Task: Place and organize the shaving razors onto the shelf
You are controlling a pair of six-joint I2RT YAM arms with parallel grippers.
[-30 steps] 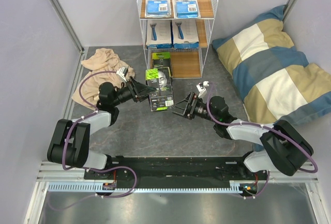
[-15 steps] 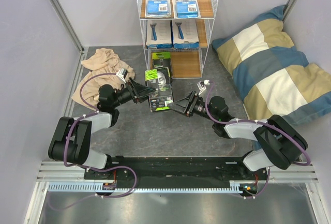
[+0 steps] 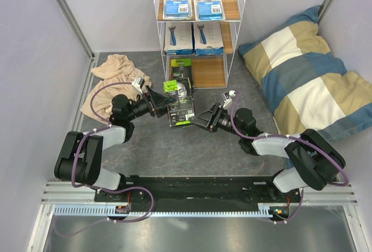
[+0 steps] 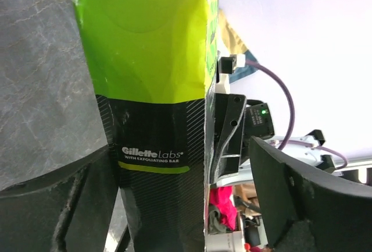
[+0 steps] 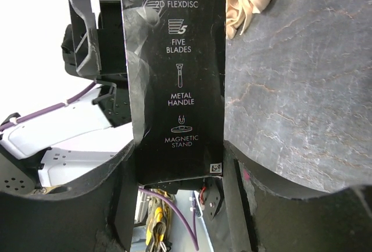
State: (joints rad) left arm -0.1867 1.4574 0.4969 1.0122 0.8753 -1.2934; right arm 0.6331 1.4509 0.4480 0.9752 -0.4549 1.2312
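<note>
The robot's right gripper will next take the box it is holding outward onto the bare half of the bottom board [image 3: 209, 73] and let go of the box on that free spot.
The shelf [image 3: 231, 7] stands at the back. Its top board holds two white-and-blue blister cards [image 3: 177, 3], the middle board two white razor packs [image 3: 178, 36], the bottom board one black-and-green box [image 3: 181, 66] on its left. A second black-and-green box [image 3: 180, 103] is held above the floor in front of the shelf. My right gripper [image 3: 196, 119] is shut on its lower black end [image 5: 174, 60], with both fingers on it [image 5: 177, 153]. My left gripper [image 3: 170, 102] is open around its green end [image 4: 151, 89], with a gap at one finger [image 4: 174, 164].
A beige cloth [image 3: 113, 68] lies on the floor at the left, behind the left arm. A large striped pillow [image 3: 302, 77] lies at the right. The right half of the shelf's bottom board [image 3: 210, 71] is bare.
My right gripper has moved left to the box's lower end and closed on it. The left arm has barely moved and its jaws now stand loose round the box.
</note>
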